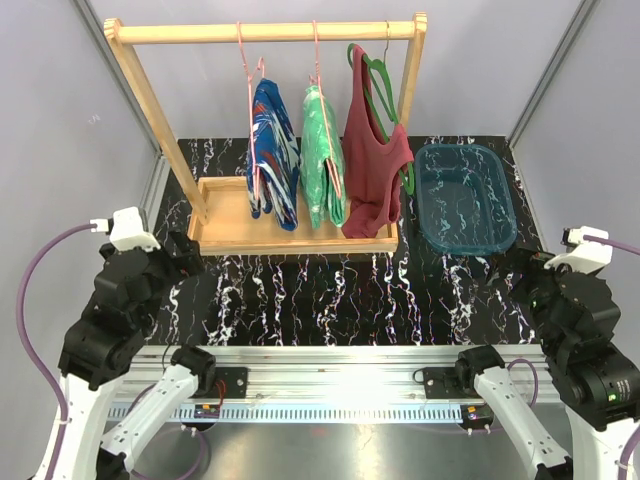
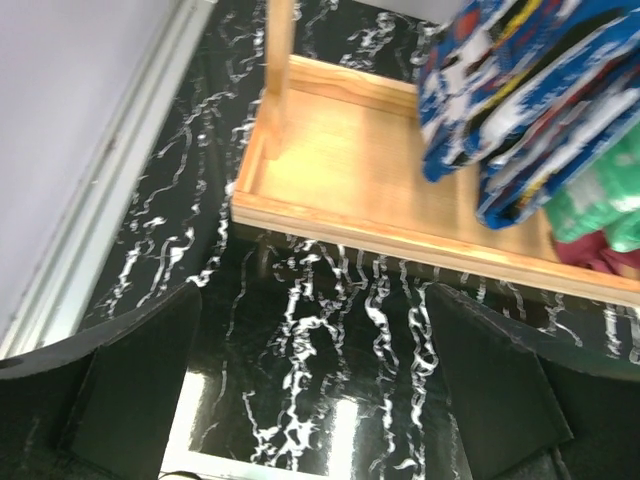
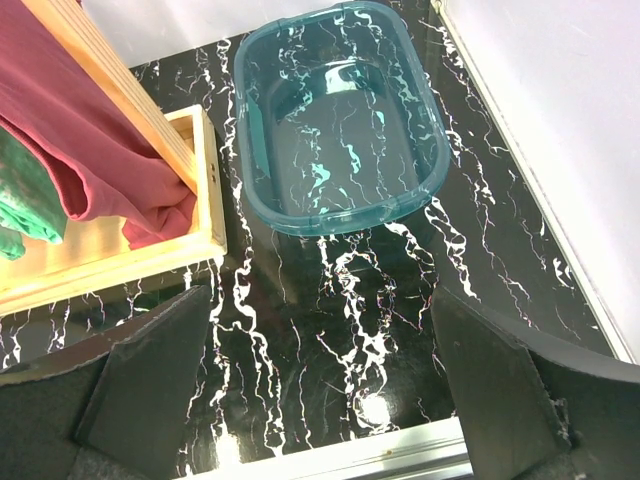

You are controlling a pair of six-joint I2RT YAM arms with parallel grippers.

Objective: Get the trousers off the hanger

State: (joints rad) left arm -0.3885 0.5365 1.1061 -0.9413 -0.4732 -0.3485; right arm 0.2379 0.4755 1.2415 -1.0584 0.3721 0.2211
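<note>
The left gripper rises outward next, before it gets onto the pink hanger's exposed near wire in front of the blue trousers point(image 2: 530, 95), above the tray.
Blue trousers with white and red streaks point(image 1: 272, 155) hang folded on a pink hanger point(image 1: 246, 62) at the left of a wooden rack point(image 1: 265, 32). Bright green trousers point(image 1: 322, 157) hang on a second pink hanger just to their right. A maroon tank top point(image 1: 373, 165) hangs on a green hanger at the rack's right. The blue trousers point(image 2: 530, 95) and the green trousers point(image 2: 600, 195) also show in the left wrist view. My left gripper point(image 2: 310, 385) is open and empty over the table, in front of the rack's left corner. My right gripper point(image 3: 320, 375) is open and empty, near the tub.
The rack stands in a wooden tray base point(image 1: 225, 215) on the black marbled table point(image 1: 330, 295). A clear teal plastic tub point(image 1: 465, 197) sits right of the rack, also in the right wrist view point(image 3: 335, 120). Grey walls close in both sides; a metal rail runs along the near edge.
</note>
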